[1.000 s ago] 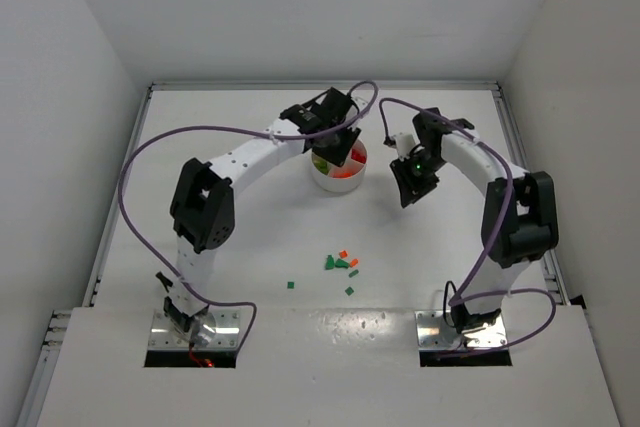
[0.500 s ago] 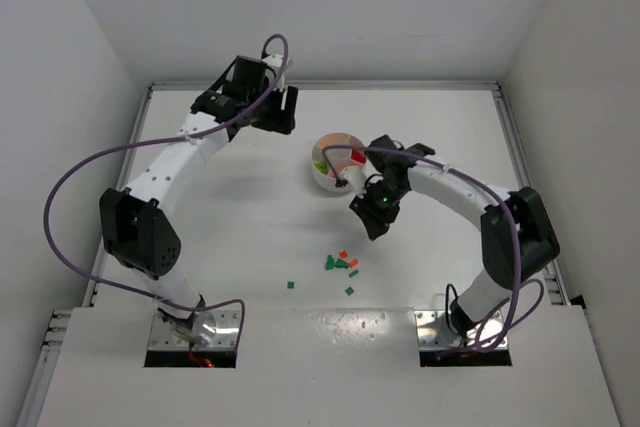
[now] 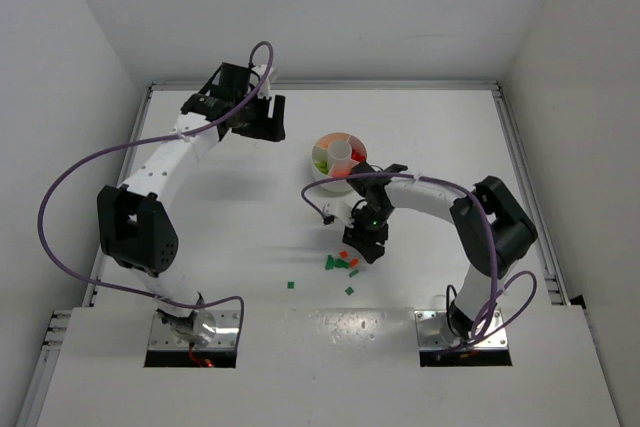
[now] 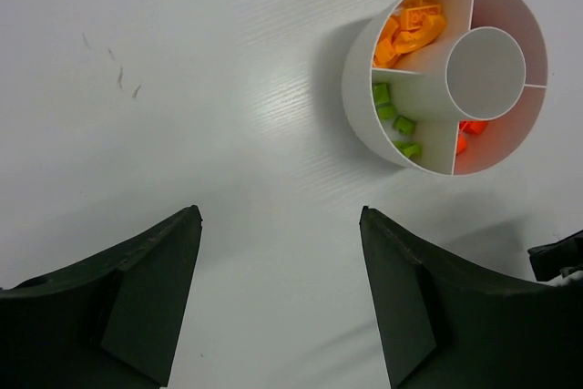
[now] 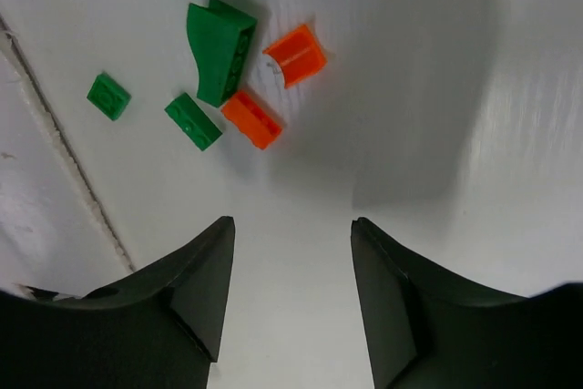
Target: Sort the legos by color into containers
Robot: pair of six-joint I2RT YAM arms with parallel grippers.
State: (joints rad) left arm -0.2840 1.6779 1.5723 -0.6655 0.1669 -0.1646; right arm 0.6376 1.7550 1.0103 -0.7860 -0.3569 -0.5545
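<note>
The orange brick by the green wedge's tip lies slanted to my open fingers. My right gripper needs to move back and down next and turn over it.
The white dish with its wedge containers stands mid-table. In the left wrist view its wall encloses orange legos, green legos and red ones. My left gripper hangs open and empty over bare table, left of the dish. Loose legos lie nearer the front. My right gripper is open and empty just short of them. Ahead of it are a green wedge, two orange bricks and small green pieces.
Two stray green bricks lie apart from the cluster toward the front edge. White walls close the table at the back and sides. Purple cables arc over both arms.
My left arm swung from over the dish to the back left and its jaws opened. My right arm came down from right of the dish to the loose legos, its jaws widening.
</note>
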